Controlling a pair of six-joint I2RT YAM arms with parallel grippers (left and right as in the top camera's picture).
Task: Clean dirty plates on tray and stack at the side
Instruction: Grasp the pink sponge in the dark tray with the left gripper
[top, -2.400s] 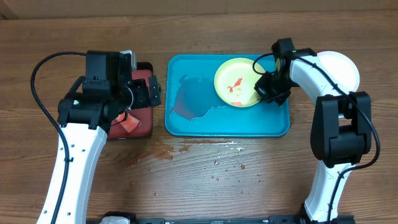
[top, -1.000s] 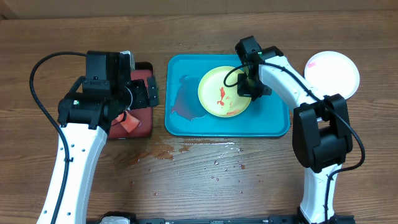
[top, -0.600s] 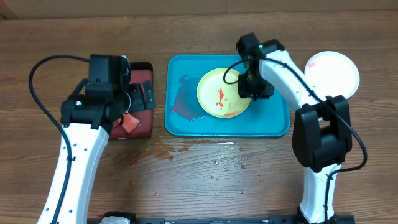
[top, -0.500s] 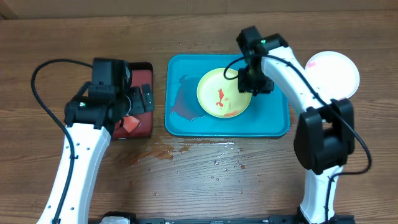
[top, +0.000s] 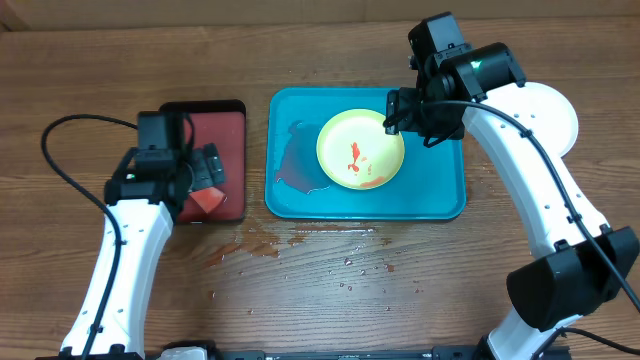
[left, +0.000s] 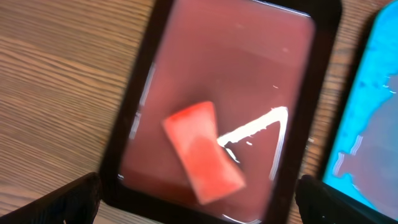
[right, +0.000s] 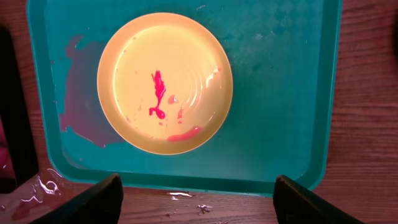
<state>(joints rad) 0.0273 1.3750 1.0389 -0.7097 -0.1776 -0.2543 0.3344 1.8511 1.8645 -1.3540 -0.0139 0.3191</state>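
The left gripper turns and lowers next, its open fingers straddling the sponge's middle (top: 208, 200) (left: 202, 152), since the sponge lies flat below it in the small tray.
A yellow-green plate (top: 360, 150) smeared with red sauce lies in the middle of the teal tray (top: 440, 195). In the right wrist view that plate (right: 165, 84) sits flat on the tray (right: 280, 93). My right gripper (top: 412, 118) hangs open above the plate's right rim and holds nothing; its fingers (right: 87, 202) stand wide apart. A white plate (top: 558, 112) rests on the table to the right of the tray, partly behind my right arm. My left gripper (top: 212, 170) is open above a red sponge (left: 202, 152).
The sponge (top: 205, 200) lies in a small black-rimmed red tray (top: 235, 110) left of the teal tray. A dull pinkish puddle (top: 295, 160) covers the teal tray's left part. Water drops and a reddish stain (top: 300, 238) mark the wood in front of it.
My right gripper has opened, let go of the yellow-green plate and lifted away to the right. The plate stays mid-tray. My left arm has drawn back toward the front of the red tray.
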